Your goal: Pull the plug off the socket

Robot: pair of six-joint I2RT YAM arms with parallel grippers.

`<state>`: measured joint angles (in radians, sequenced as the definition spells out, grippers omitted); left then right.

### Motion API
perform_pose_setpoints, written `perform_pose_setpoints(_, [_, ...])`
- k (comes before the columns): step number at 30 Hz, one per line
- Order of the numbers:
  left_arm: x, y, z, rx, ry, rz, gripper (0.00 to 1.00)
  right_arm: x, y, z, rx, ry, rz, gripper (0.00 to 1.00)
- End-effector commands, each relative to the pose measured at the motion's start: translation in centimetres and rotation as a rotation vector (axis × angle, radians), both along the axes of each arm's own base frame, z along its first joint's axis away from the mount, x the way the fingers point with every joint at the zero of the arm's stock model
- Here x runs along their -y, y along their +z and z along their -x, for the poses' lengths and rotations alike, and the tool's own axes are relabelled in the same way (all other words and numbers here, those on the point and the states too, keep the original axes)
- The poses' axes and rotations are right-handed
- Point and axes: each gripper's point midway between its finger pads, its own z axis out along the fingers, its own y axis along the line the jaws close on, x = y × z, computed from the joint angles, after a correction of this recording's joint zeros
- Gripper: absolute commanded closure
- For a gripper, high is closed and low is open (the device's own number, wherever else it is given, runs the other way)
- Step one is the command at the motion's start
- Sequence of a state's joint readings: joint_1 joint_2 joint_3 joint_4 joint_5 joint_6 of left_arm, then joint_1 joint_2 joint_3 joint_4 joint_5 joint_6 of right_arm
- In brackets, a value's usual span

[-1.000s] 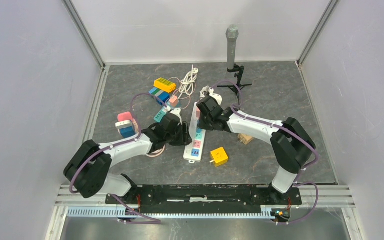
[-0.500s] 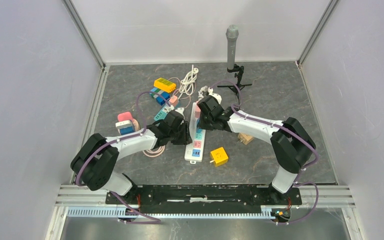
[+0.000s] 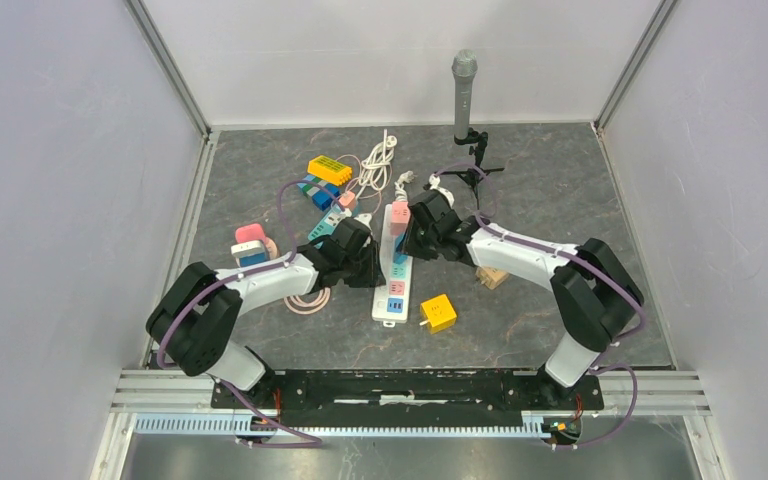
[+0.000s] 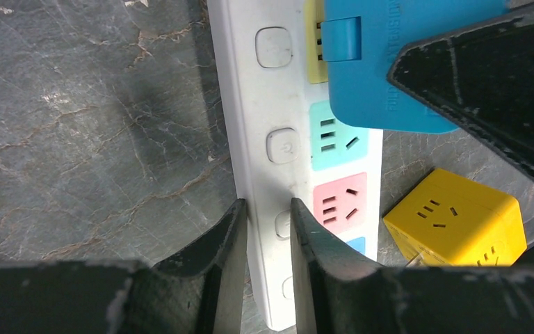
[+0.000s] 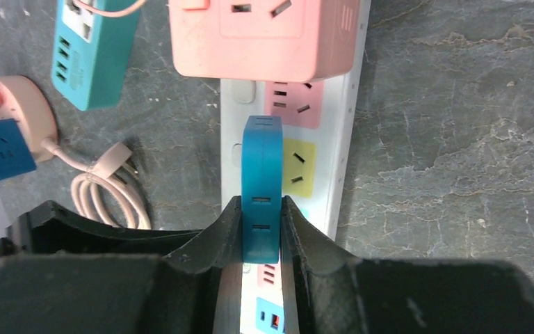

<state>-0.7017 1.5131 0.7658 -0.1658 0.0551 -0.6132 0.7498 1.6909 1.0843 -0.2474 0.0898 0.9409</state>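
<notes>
I will pull up with my right gripper next, move it to the right in the top view and lower it to let go of the blue plug (image 5: 262,163), because there is bare tabletop beside the power strip (image 5: 504,108).
The socket is a white power strip (image 3: 390,292) with coloured outlets, lying lengthwise mid-table. A blue plug (image 5: 262,163) is just above the strip, out of its yellow outlet, and my right gripper (image 5: 261,217) is shut on the plug's two flat sides. The plug (image 4: 382,62) also fills the top of the left wrist view, with a black finger of the right gripper over it. My left gripper (image 4: 265,224) pinches the strip's (image 4: 278,104) left edge near its front end. One finger is against the side wall and the other on the top face by the buttons.
A pink adapter (image 5: 264,31) sits in the strip's far end. A yellow cube socket (image 3: 439,312) lies right of the strip and a wooden block (image 3: 491,276) beyond it. Teal, blue and orange strips and coiled cables (image 3: 375,165) crowd the left back. A microphone stand (image 3: 463,95) rises behind.
My left gripper slid right onto the strip's left edge and closed on it. The right gripper, on the blue plug, shifted slightly right and tightened.
</notes>
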Motion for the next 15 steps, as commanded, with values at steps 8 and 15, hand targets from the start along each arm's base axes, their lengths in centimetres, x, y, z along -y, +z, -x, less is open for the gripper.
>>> perform_pose_setpoints(8, [-3.1,-3.5,1.4,-0.066,0.012,-0.167,0.71,-2.9,7.7,-0.4,0.105,0.021,-0.270,1.00])
perform_pose_setpoints(15, [-1.7,-0.2,0.1,0.019,-0.002,-0.084,0.68,1.7,9.3,-1.7,0.240,-0.052,-0.127,1.00])
